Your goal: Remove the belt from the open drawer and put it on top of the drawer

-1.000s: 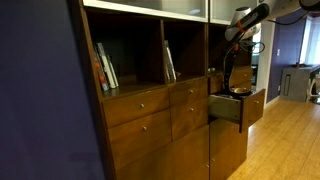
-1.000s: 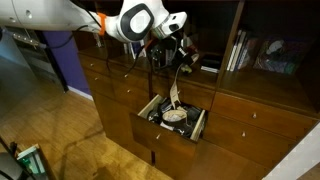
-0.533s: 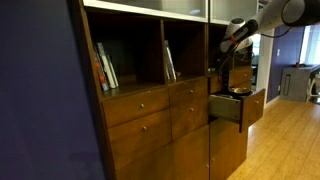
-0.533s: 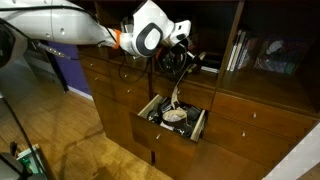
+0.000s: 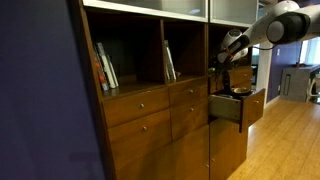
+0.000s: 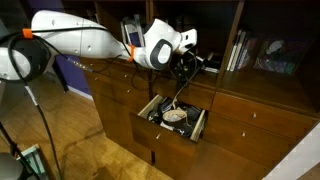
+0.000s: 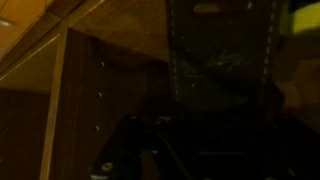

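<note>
The gripper will next move gently a little down and outward onto the edge of the shelf and let go of the strap's end, since that edge is just below.
The reddish-brown drawer (image 6: 168,127) stands pulled open below the shelf; it also shows in an exterior view (image 5: 226,108). The belt (image 6: 173,115) lies partly coiled in its dark inside, and one thin strap runs up to my gripper (image 6: 185,64). My gripper is shut on that strap end just above the drawer, at the shelf ledge. In an exterior view my gripper (image 5: 226,48) is over the open drawer, and the belt is plain to see there. The wrist view is too dark to show the jaws.
The wooden cabinet has shut drawers (image 5: 140,105) on both sides of the open one. Books (image 6: 240,50) lean in the shelf compartments above, also seen in an exterior view (image 5: 105,68). A shelf ledge (image 6: 215,78) runs just above the open drawer.
My arm has swung further toward the shelf. My gripper has moved in over the ledge, and the belt strap still hangs from it into the drawer.
</note>
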{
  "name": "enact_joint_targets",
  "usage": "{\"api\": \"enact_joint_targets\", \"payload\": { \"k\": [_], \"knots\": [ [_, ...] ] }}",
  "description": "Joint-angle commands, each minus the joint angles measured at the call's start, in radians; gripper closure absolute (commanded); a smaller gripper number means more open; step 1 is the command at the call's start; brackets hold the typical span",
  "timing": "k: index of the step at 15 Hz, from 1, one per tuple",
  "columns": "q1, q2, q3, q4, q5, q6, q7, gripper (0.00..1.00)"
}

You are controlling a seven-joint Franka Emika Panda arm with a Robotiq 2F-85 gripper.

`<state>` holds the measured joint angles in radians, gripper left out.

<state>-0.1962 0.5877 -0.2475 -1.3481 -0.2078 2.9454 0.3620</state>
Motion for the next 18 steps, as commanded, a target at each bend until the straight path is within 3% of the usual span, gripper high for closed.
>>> {"api": "enact_joint_targets", "payload": {
  "k": [1,3,4,6,15,18],
  "knots": [
    [-0.013,0.084,0.005,0.107,0.015,0.012,0.009,1.00],
    [-0.010,0.102,0.004,0.124,0.012,0.000,0.009,1.00],
    [-0.009,0.108,0.002,0.130,0.009,-0.006,0.007,0.75],
    [-0.006,0.115,0.000,0.138,0.008,-0.021,0.007,0.68],
    [0.031,0.086,-0.047,0.153,-0.022,-0.245,0.001,0.05],
    [0.023,0.090,-0.030,0.172,-0.011,-0.295,-0.024,0.00]
  ]
}}
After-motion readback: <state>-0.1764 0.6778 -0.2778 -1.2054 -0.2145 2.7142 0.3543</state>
